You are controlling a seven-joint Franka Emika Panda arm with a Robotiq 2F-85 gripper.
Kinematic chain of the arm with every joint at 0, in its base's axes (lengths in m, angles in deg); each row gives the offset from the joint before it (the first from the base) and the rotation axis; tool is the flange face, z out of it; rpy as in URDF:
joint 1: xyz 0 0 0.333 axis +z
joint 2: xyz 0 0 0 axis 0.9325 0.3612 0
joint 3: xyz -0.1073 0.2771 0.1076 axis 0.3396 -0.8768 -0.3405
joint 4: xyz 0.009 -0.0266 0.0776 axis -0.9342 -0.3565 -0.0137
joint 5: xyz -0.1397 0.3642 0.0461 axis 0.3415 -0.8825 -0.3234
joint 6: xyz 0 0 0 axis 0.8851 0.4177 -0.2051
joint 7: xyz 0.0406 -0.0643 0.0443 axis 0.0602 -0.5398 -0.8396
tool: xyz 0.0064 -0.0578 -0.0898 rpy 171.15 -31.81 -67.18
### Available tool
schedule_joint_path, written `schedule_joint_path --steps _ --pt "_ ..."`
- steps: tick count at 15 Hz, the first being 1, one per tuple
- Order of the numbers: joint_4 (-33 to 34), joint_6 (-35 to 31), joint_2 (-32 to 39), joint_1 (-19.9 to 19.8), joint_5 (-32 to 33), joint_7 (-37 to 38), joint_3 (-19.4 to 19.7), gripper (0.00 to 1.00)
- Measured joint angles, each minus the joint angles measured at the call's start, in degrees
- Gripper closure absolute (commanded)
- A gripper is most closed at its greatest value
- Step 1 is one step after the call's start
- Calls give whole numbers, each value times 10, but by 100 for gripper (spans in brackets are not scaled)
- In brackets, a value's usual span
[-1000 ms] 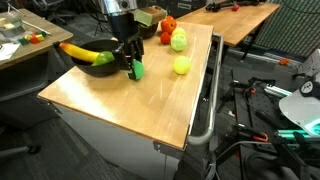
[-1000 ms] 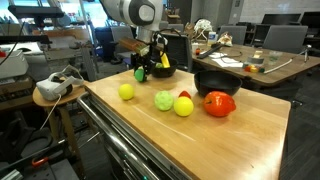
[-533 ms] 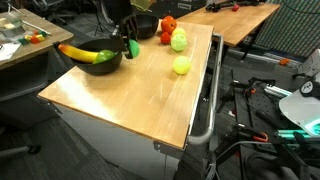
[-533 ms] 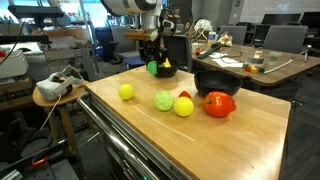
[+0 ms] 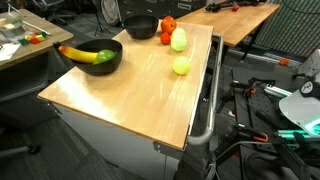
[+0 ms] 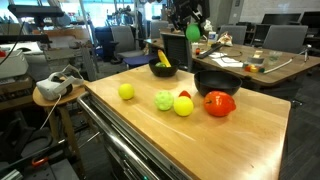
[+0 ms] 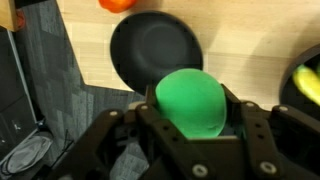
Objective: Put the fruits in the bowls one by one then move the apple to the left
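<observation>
The green fruit (image 7: pixel 190 102) is still high and off-centre, so I will move my gripper past the bowl's near rim and down over the empty black bowl's middle (image 7: pixel 155 47) to let go.
My gripper (image 6: pixel 193 31) is shut on a round green fruit (image 7: pixel 190 102) and holds it high above the table. In the wrist view it hangs over the near rim of an empty black bowl (image 7: pixel 130 45), which shows in both exterior views (image 5: pixel 140 27) (image 6: pixel 215 82). A second black bowl (image 5: pixel 100 58) (image 6: pixel 162 67) holds a banana (image 5: pixel 78 51). On the wooden table lie a yellow fruit (image 5: pixel 179 40) (image 6: pixel 164 100), a yellow-green fruit (image 5: pixel 182 65) (image 6: pixel 126 91), another yellow fruit (image 6: pixel 183 105) and a red fruit (image 5: pixel 167 25) (image 6: pixel 219 104).
The wooden table (image 5: pixel 130 100) has a metal rail along one long edge (image 5: pixel 205 100). A second table with clutter (image 6: pixel 250 62) stands behind. A headset lies on a small stand (image 6: pixel 58 82) beside the table.
The gripper has lifted the green fruit from table height beside the banana bowl and carried it up and across to above the empty bowl.
</observation>
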Motion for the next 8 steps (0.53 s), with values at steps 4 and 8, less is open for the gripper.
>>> schedule_joint_path --steps 4,8 --pt "0 -44 31 -34 8 47 24 67" --pt "4 -84 82 -55 -4 82 40 67"
